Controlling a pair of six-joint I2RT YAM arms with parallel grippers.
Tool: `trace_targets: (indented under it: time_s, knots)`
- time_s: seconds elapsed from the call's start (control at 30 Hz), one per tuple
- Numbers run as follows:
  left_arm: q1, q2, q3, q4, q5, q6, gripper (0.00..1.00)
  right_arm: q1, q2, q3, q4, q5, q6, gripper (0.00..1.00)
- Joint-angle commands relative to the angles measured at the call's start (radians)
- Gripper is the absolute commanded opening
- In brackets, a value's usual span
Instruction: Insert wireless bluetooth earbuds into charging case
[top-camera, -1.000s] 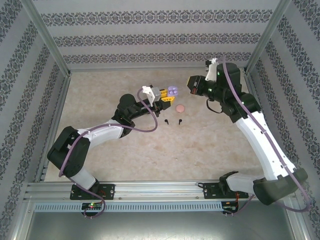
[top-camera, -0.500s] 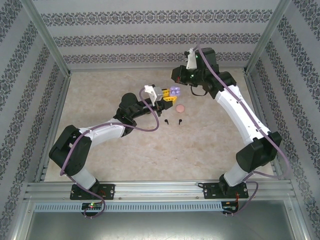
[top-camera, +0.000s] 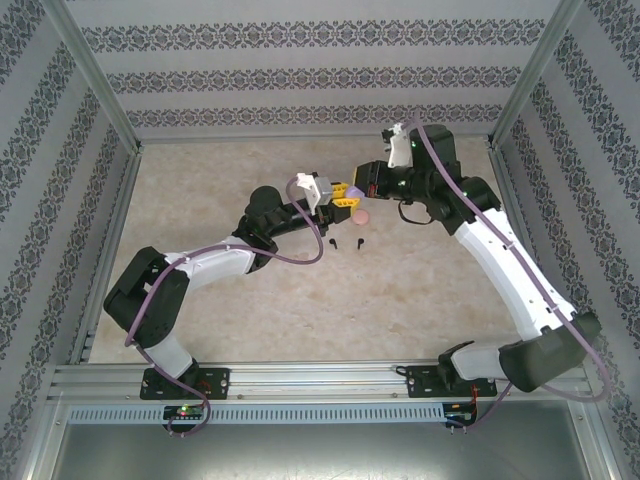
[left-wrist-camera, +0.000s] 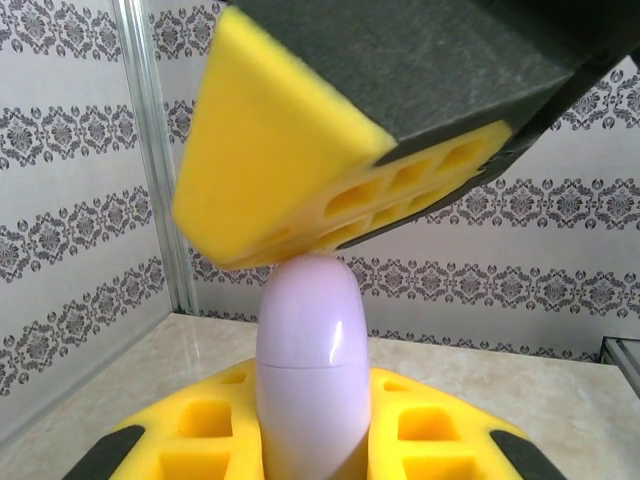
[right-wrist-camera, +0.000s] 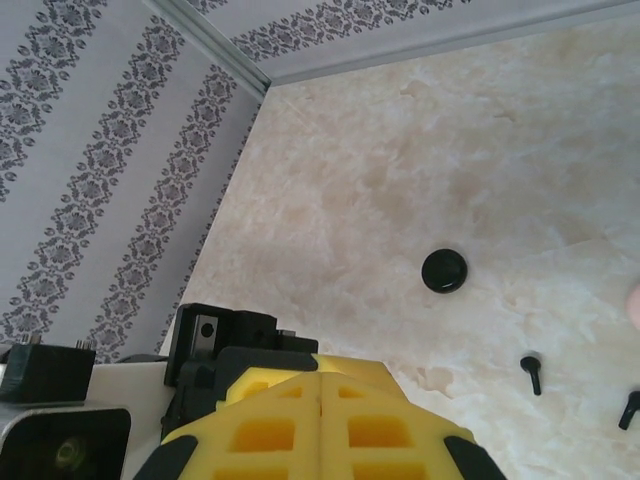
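The lid is shut, so the left gripper should next tilt down, lower the lilac case onto the marble (top-camera: 342, 224) beside the pinkish case and let go of it.
A lilac charging case (left-wrist-camera: 312, 360) stands upright with its lid down, and my left gripper (left-wrist-camera: 312, 445) is shut on its lower half. From above, the yellow fingers (left-wrist-camera: 300, 170) of my right gripper rest on the case's top. In the top view my left gripper (top-camera: 338, 192) and right gripper (top-camera: 362, 186) meet over the lilac case (top-camera: 357, 204). My right gripper (right-wrist-camera: 335, 400) is shut with nothing between its pads. Two black earbuds (top-camera: 334, 242) (top-camera: 357, 242) lie on the table just in front, also seen as black earbuds (right-wrist-camera: 533, 372) in the right wrist view.
A pinkish case (top-camera: 362, 215) lies on the table under the grippers. A round black case (right-wrist-camera: 444, 270) sits closed on the marble beyond the earbuds. Patterned walls and metal posts (top-camera: 110, 110) ring the table.
My right arm swung in from the back right and brought its shut fingers onto the lilac case. That case looked open a second ago and is closed now. The left gripper shifted slightly right.
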Motion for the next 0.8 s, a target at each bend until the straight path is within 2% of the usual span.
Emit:
trace_targets:
  time_s: [0.0, 0.07, 0.13, 0.23, 0.4, 0.5, 0.63, 0.77]
  knots:
    - [0.006, 0.008, 0.048, 0.000, -0.057, -0.008, 0.00, -0.018, -0.039, -0.041, -0.002, 0.073, 0.036, 0.00]
    - [0.007, 0.013, 0.063, -0.062, -0.094, -0.024, 0.00, -0.051, -0.083, -0.068, 0.023, 0.146, 0.061, 0.00]
    - [0.015, 0.028, 0.098, -0.159, -0.153, -0.076, 0.00, -0.091, -0.127, -0.107, 0.045, 0.197, 0.087, 0.05]
    - [0.041, 0.079, 0.160, -0.293, -0.211, -0.181, 0.00, -0.131, -0.159, -0.167, 0.053, 0.203, 0.104, 0.14]
    - [0.082, 0.189, 0.236, -0.450, -0.250, -0.356, 0.00, -0.137, -0.187, -0.301, 0.075, 0.213, 0.118, 0.25]
    - [0.105, 0.260, 0.295, -0.554, -0.228, -0.461, 0.00, -0.136, -0.206, -0.383, 0.102, 0.218, 0.142, 0.31]
    - [0.124, 0.379, 0.415, -0.733, -0.144, -0.556, 0.00, -0.131, -0.205, -0.439, 0.126, 0.223, 0.157, 0.37]
    - [0.123, 0.469, 0.465, -0.772, -0.095, -0.611, 0.00, -0.119, -0.182, -0.443, 0.133, 0.222, 0.156, 0.38]
